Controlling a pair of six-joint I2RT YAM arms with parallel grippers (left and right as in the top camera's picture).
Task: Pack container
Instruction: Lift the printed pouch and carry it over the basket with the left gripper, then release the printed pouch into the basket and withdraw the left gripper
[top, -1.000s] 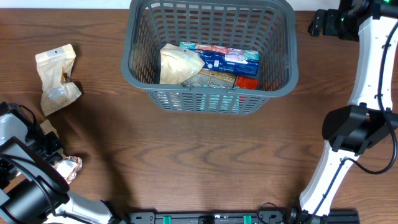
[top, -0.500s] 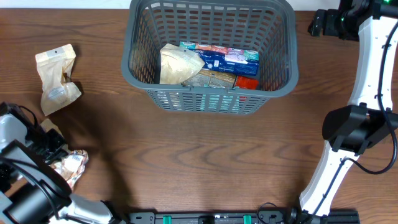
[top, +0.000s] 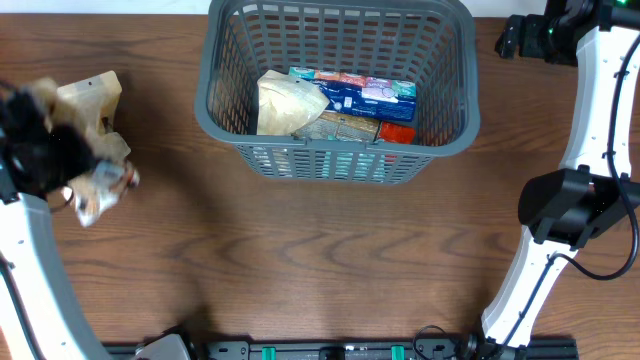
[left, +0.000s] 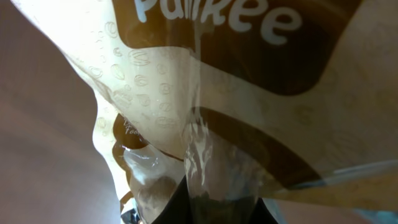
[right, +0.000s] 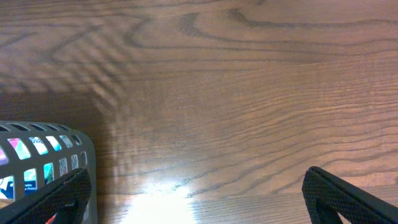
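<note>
Next, my left gripper will go toward the right in the overhead view, past the basket's rim, and down over the basket's beige pouch (top: 290, 103) to release the packet where room remains.
The container (top: 218, 120) is a dark grey lattice basket at the back middle of the table; its corner also shows in the right wrist view (right: 74, 144). It holds a beige pouch (top: 285, 100), a blue packet (top: 365, 92), a brown packet (top: 345, 127) and a red packet (top: 397, 132). My left gripper (top: 75, 165), blurred, is shut on a crinkled cream-and-brown snack packet (top: 102, 188) and holds it above the table at the far left. That packet fills the left wrist view (left: 205, 81). My right gripper (right: 199, 199) is open and empty over bare table right of the basket.
A beige pouch (top: 90, 100) lies on the table at the far left, just behind the held packet. The right arm's white links (top: 595, 110) stand along the right edge, with its wrist (top: 520, 35) at the back right.
My left gripper has risen from the front left edge with the snack packet and moved toward the back, close to the beige pouch. The right arm has not moved.
</note>
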